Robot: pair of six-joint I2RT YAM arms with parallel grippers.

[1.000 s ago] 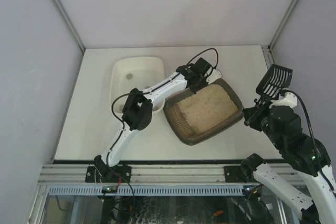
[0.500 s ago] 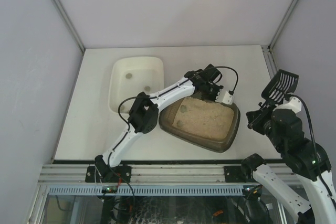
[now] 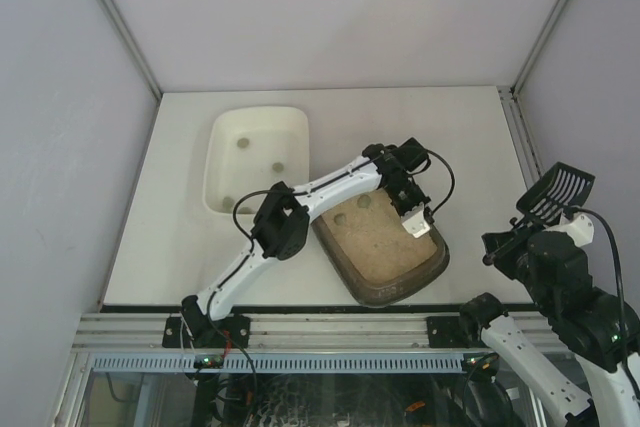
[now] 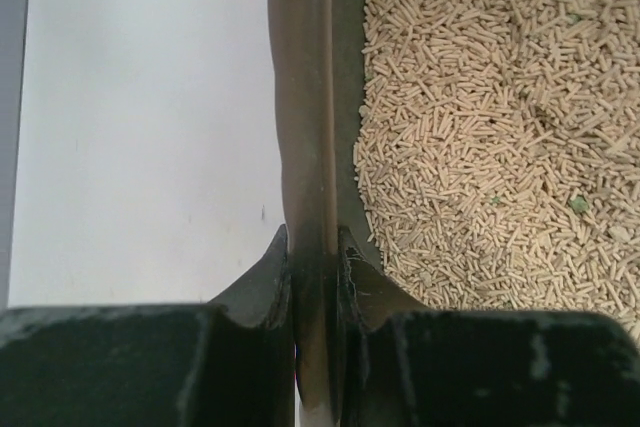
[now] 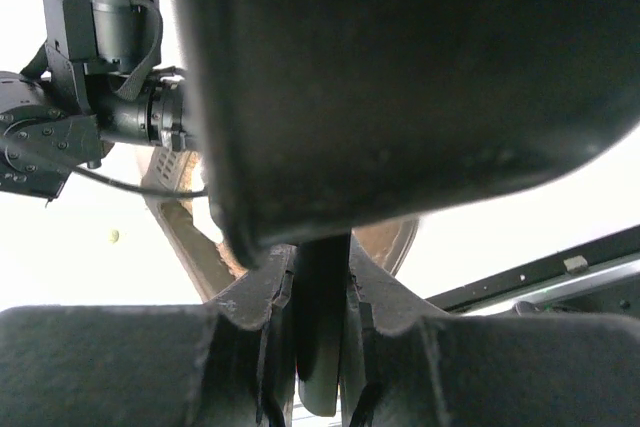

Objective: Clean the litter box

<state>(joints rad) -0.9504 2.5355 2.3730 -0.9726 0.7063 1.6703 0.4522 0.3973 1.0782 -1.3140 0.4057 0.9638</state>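
Note:
The scoop (image 3: 558, 190) is held beyond the bare tabletop, so my left gripper next needs to pull the litter box's rim over it toward the right in the top view and let go of the rim.
The litter box (image 3: 383, 297), a dark brown tray of tan litter (image 3: 385, 247), lies at an angle on the table's near middle. My left gripper (image 3: 418, 227) is shut on its right rim; the left wrist view shows the brown rim (image 4: 305, 127) pinched between the fingers (image 4: 262, 277), with pellet litter (image 4: 480, 127) to the right. Two small lumps (image 3: 366, 201) lie on the litter. My right gripper (image 3: 528, 239) is shut on the handle (image 5: 322, 307) of the black slotted scoop (image 3: 558, 190), held up beyond the table's right edge.
A white tub (image 3: 292, 132) stands at the back left, next to the box, with three small lumps (image 3: 278, 167) in it. Grey walls close in the table on both sides. The left arm (image 3: 330, 182) reaches across above the tub's corner.
The left arm has turned the litter box clockwise and lowered it from a tilt. The tub holds the same lumps as before. The right arm has moved right and nearer with the scoop.

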